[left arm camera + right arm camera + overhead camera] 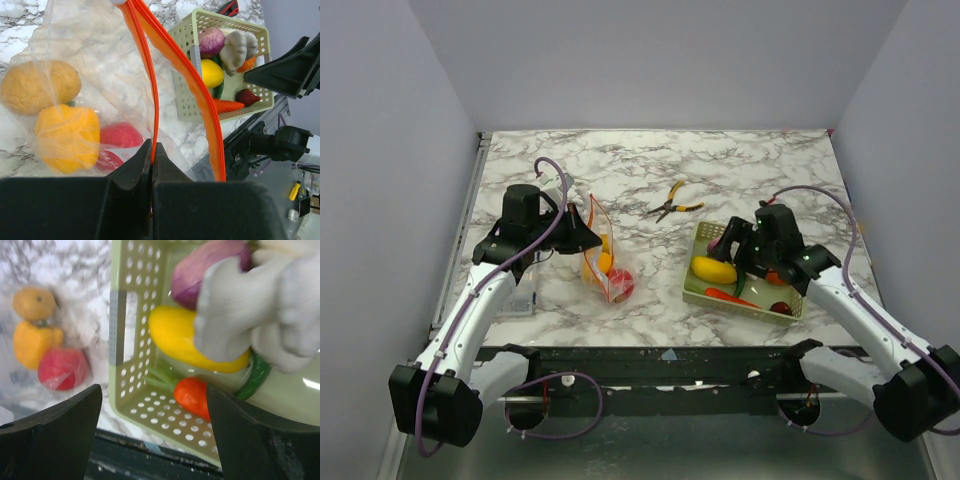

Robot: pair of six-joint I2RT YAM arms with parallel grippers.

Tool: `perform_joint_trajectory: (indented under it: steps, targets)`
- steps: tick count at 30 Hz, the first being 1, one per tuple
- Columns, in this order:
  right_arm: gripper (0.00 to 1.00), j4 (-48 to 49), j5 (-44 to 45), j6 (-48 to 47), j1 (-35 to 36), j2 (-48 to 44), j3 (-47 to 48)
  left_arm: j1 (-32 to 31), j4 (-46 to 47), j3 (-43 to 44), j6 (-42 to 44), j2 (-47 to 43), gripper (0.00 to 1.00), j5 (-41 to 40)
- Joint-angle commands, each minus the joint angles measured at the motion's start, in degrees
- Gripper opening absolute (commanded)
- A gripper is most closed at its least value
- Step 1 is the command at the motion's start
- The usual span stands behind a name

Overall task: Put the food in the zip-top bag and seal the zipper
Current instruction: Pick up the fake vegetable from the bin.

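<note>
I will turn my right gripper and lower it back toward the basket's near side, onto the carrot's orange body, because the carrot lies along that side.
The clear zip-top bag (607, 268) stands left of centre, its mouth open. My left gripper (152, 151) is shut on one side of the red-orange zipper (145, 65); the other side of the strip arcs away to the right. Inside the bag lie a potato (40, 86), a yellow pepper (67, 135) and a red apple (118, 142). My right gripper (155, 407) hangs open over the pale green basket (130, 365), empty, above an orange carrot (192, 396). A yellow mango (182, 335) and a purple piece (200, 267) lie in the basket beside it.
Grey-white mushrooms (255, 305) fill the basket's upper part, close to the right wrist camera. A dark red piece (780, 307) sits in the basket's near corner. Yellow-handled pliers (672, 206) lie on the marble table (650, 160) behind. Grey walls enclose three sides.
</note>
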Motion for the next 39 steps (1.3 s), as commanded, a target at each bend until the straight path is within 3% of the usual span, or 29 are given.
perform_joint_trajectory:
  steps: [1,7,14,19,22,29,33,36,39]
  targets:
    - [0.87,-9.82,2.85,-3.19,5.54,6.52,5.9,-0.21,-0.69,-0.14,1.25,0.19,0.0,-0.1]
    - [0.88,-23.44,13.56,-12.08,8.04,11.47,16.8,-0.21,-0.49,0.5,0.8,1.11,0.0,1.65]
    - [0.89,-26.43,16.06,-28.82,8.04,19.84,28.71,-0.21,-0.06,-0.01,0.35,0.82,0.0,2.53]
    - [0.88,-28.07,12.64,-48.97,9.06,21.89,22.08,-0.28,-0.79,-0.28,0.69,0.55,0.0,1.21]
    - [0.88,-28.26,15.48,-52.58,10.15,20.18,18.28,-0.43,-0.09,-0.45,0.34,-0.25,0.0,2.34]
    - [0.83,-29.65,11.67,-62.26,12.42,14.07,13.88,-0.8,0.23,-0.66,-0.08,-0.28,0.0,3.59]
    - [0.74,-27.96,10.27,-66.72,12.67,14.36,12.04,-1.09,0.1,-1.04,0.36,-0.97,0.0,1.85]
    - [0.53,-27.29,7.64,-67.8,12.95,16.3,13.56,-1.09,-0.92,-0.6,0.94,-0.47,0.0,0.86]
    - [0.48,-26.52,4.21,-68.69,12.87,17.77,13.68,-1.26,-0.88,-0.63,1.12,-0.22,0.0,0.63]
